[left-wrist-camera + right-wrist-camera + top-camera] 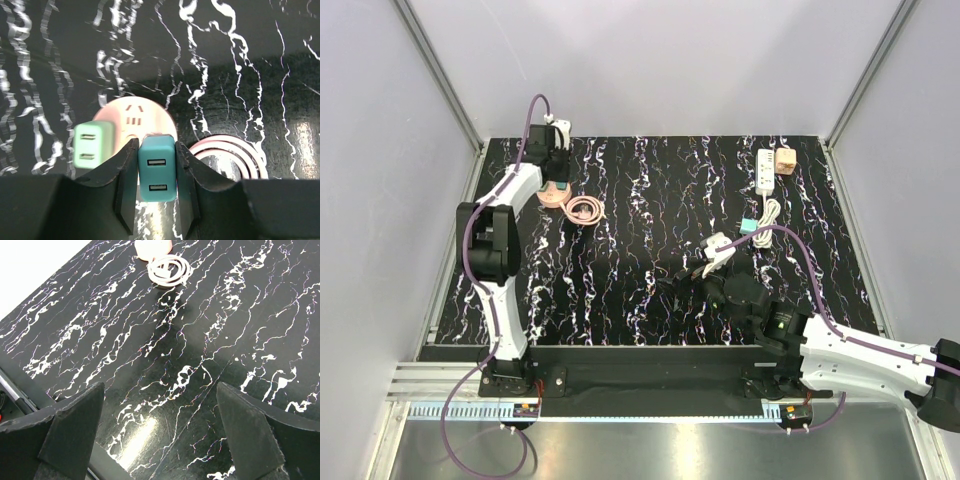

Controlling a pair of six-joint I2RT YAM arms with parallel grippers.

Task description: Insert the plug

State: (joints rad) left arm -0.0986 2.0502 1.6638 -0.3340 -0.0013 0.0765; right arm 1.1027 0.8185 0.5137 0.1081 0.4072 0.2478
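Observation:
I will next lower the teal charger [157,170] with my left gripper to the disc's side by the coiled cable [165,128] below and let go of it there, because the opposite side is taken.
The peach-tan blocky plug [785,160] stands at the far right of the table, beside the white power strip [765,172]; neither gripper is near it. My left gripper [557,180] is at the far left, over a flat round tan disc socket [553,197]. In the left wrist view the left gripper [156,146] is shut on a teal two-port USB charger [157,170], just in front of the disc [135,111]. A pale green charger [92,145] sits on the disc to its left. My right gripper [692,266] is open and empty above bare table; in its wrist view [160,430] nothing lies between the fingers.
A coiled pinkish cable [585,209] lies right of the disc and also shows in the left wrist view [235,152] and the right wrist view [170,269]. The strip's white cord [770,213] ends near a small teal piece [748,226]. Grey walls enclose the black marbled table [640,300].

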